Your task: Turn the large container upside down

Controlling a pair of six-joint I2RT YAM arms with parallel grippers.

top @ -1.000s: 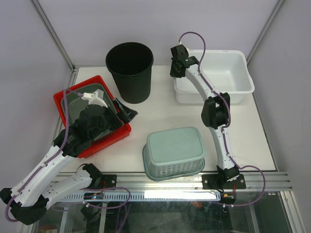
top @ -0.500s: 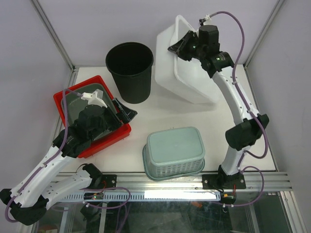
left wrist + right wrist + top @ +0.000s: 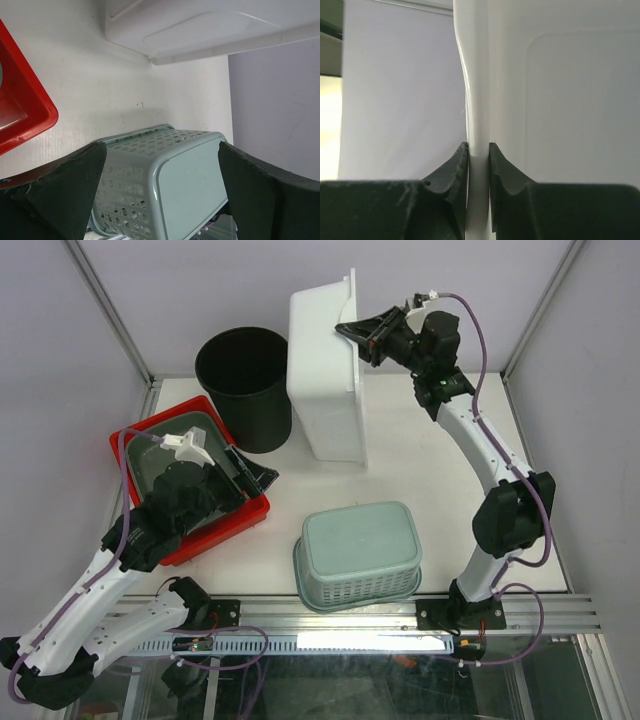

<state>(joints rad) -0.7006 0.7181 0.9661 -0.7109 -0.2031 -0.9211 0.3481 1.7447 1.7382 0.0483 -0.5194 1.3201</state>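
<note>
The container [image 3: 325, 370] stands on its side, so my right gripper will next go down toward the right in the top view and release the container's rim over the bare tabletop.
The large white container [image 3: 325, 370] stands tipped on its side at the back middle of the table, its lower edge on the table and its base facing left, against the black bucket [image 3: 243, 380]. My right gripper [image 3: 350, 332] is shut on its upper rim; in the right wrist view the fingers [image 3: 478, 150] pinch the thin white rim [image 3: 476, 75] from both sides. My left gripper [image 3: 255, 475] is open and empty, low over the right end of the red tray [image 3: 150, 435]. The container's underside shows in the left wrist view [image 3: 200, 25].
An upturned pale green basket [image 3: 360, 555] sits at the front middle; it fills the space between my left fingers in the left wrist view [image 3: 165, 175]. The red tray holds a grey-green dish [image 3: 160, 455]. Enclosure walls stand close at the back and sides.
My right arm has lifted the white container from the back right, swung it left and tipped it onto its side. The black bucket has shifted a little left. My left arm barely moved.
</note>
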